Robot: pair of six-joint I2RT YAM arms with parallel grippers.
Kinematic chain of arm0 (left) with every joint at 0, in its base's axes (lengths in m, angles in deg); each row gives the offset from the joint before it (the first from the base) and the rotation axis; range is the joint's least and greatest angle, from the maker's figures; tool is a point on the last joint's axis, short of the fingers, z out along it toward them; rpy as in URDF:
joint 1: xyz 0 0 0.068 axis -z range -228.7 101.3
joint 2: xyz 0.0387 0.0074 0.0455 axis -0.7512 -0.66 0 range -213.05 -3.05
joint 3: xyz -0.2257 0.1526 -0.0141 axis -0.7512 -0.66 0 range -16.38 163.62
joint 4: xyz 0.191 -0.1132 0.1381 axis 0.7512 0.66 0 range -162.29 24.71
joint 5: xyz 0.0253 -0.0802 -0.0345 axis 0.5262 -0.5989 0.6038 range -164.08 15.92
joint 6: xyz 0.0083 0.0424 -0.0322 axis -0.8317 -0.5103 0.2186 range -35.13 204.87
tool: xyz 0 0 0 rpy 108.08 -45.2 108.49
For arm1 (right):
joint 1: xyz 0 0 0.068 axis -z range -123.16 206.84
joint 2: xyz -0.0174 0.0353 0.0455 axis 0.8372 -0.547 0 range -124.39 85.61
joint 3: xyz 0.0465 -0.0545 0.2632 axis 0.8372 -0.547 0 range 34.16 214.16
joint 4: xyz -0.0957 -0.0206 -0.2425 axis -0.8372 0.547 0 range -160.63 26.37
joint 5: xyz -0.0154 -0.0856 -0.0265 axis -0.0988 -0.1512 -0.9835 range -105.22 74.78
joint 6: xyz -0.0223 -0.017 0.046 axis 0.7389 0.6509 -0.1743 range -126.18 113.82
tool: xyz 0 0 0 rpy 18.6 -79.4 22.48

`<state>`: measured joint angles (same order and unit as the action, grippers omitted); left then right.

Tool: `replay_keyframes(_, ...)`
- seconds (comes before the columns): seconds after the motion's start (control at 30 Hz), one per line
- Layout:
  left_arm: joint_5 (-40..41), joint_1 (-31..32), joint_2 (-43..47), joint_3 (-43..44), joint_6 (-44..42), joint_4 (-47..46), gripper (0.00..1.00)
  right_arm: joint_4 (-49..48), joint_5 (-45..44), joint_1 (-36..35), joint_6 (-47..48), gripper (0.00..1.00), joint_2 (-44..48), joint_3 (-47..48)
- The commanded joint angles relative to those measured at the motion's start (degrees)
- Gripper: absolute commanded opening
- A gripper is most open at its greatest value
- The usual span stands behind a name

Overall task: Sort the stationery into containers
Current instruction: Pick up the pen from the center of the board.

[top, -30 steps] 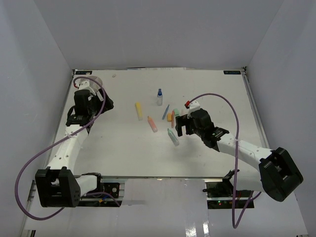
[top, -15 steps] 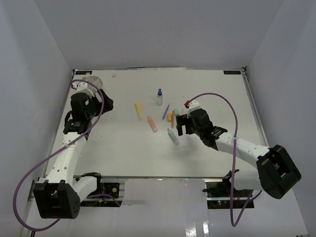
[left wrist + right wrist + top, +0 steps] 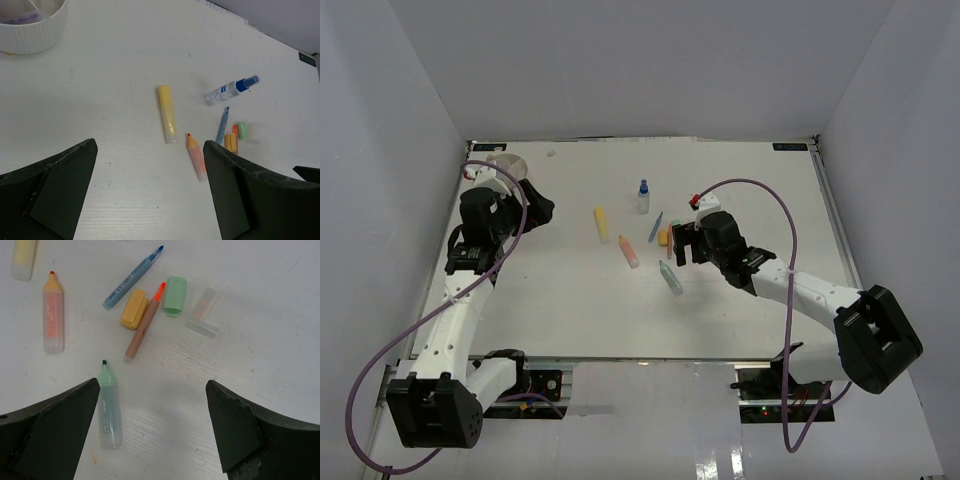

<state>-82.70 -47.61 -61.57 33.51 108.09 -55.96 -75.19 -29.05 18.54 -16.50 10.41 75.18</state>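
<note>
The orange pen's blunt end [image 3: 669, 253] [image 3: 132, 353] is below the right gripper and to its left in the top view, so the right gripper needs to go down and across onto it next.
Stationery lies loose mid-table: a yellow marker [image 3: 167, 113], a pink marker [image 3: 196, 156], a blue-capped clear bottle [image 3: 231, 90] and a thin blue pen [image 3: 133, 277]. Beside the pen lie an orange pen [image 3: 144, 325], a yellow cap [image 3: 134, 309], a green cap [image 3: 175, 296] and a clear cap [image 3: 202, 313]. A teal marker [image 3: 108, 407] lies by my right gripper's left finger. My right gripper [image 3: 152, 390] hangs open over bare table just below that cluster. The left gripper [image 3: 149, 160] is open and empty, short of the yellow and pink markers. The white divided tub [image 3: 30, 27] stands far left.
The tub [image 3: 505, 163] sits in the table's far left corner, partly hidden behind my left arm. White walls close in the table on the left, back and right. A purple cable loops from each arm.
The right gripper has moved a little farther from the base, toward the pen cluster. The left arm has shifted slightly. Both grippers stay open.
</note>
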Motion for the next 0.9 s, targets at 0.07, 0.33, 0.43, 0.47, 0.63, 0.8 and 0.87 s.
replay_keyframes(0.07,-2.1,-0.2,2.89,-0.67,3.67,0.45,0.98,0.07,-0.24,0.07,-0.83,0.93,-3.36,4.68)
replay_keyframes(0.33,-2.37,-0.2,3.24,-4.36,-0.37,-0.25,0.98,2.45,0.73,-0.02,-3.99,0.85,-11.37,9.17)
replay_keyframes(0.43,-1.14,-0.2,3.06,-4.97,-0.19,0.01,0.98,2.18,0.73,-0.28,-4.88,0.81,-14.79,10.13)
replay_keyframes(0.47,-0.96,-0.2,2.98,-4.98,-0.2,0.01,0.98,2.27,0.64,-0.37,-4.96,0.8,-15.5,10.49)
replay_keyframes(0.63,-0.69,-0.2,3.06,-5.24,0.15,0.36,0.98,3.15,0.38,-1.16,-5.14,0.75,-20.76,13.3)
replay_keyframes(0.8,-2.01,-0.2,2.62,-5.33,0.42,0.54,0.98,3.59,-0.85,-2.03,-5.49,0.73,-24.29,15.49)
replay_keyframes(0.87,-2.19,-0.2,2.62,-5.42,0.51,0.54,0.98,3.77,-1.46,-2.39,-5.67,0.72,-25.7,16.02)
